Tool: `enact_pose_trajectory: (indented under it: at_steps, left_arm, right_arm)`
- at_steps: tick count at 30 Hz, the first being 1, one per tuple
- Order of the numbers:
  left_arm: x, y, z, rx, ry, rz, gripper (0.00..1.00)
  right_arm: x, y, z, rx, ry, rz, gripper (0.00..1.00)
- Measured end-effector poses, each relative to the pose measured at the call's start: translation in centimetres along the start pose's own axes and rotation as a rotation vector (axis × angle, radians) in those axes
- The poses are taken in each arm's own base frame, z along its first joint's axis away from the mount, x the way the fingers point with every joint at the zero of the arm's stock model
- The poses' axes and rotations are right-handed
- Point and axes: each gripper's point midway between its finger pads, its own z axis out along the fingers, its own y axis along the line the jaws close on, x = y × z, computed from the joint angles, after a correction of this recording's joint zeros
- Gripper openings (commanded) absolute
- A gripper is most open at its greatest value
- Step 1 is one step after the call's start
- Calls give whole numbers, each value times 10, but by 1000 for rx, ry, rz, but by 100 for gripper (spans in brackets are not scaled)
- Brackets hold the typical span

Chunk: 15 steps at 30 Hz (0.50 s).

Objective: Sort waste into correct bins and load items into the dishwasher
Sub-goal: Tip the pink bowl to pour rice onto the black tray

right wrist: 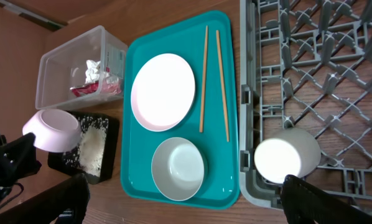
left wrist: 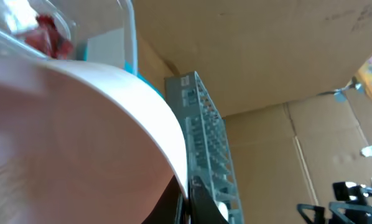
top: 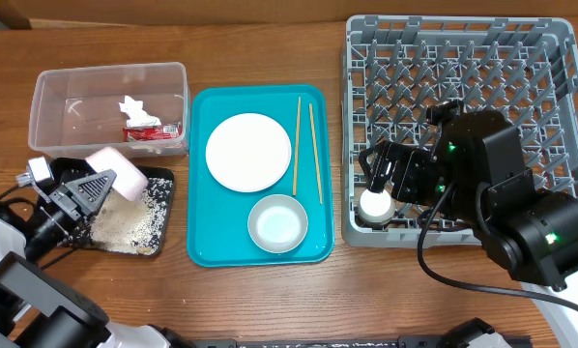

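The teal tray's near corner (top: 217, 234) by the black tray is bare, so I should move my left gripper to the right in the overhead view, lower it there and let go.
My left gripper (top: 88, 190) is shut on a pink bowl (top: 120, 169), tilted over the black tray (top: 166, 198), which holds loose rice (top: 125, 227). In the left wrist view the bowl (left wrist: 80, 137) fills the left half of the frame and the fingers (left wrist: 186, 208) pinch its rim. The clear tub (top: 57, 87) holds the red wrapper (top: 152, 130) and the tissue (top: 134, 108). The plate (top: 247, 152), two chopsticks (top: 297, 145) and a pale grey bowl (top: 277, 222) lie on the teal tray (top: 202, 232). My right gripper (top: 384, 179) is open over the white cup (top: 374, 203), which sits in the dish rack (top: 463, 58).
In the right wrist view the fingers (right wrist: 186, 205) are spread wide, with the cup (right wrist: 285, 158) in the rack's near corner (right wrist: 251, 193). Bare wooden table lies in front of the trays. Cardboard stands behind the rack.
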Motion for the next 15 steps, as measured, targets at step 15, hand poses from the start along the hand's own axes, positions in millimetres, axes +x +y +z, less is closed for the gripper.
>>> enact_pose_trajectory:
  at_steps: [15]
  left_arm:
    - [17,4,22,-40,105,-213,4]
  right_arm:
    - [0,0,0,2,1,1,100]
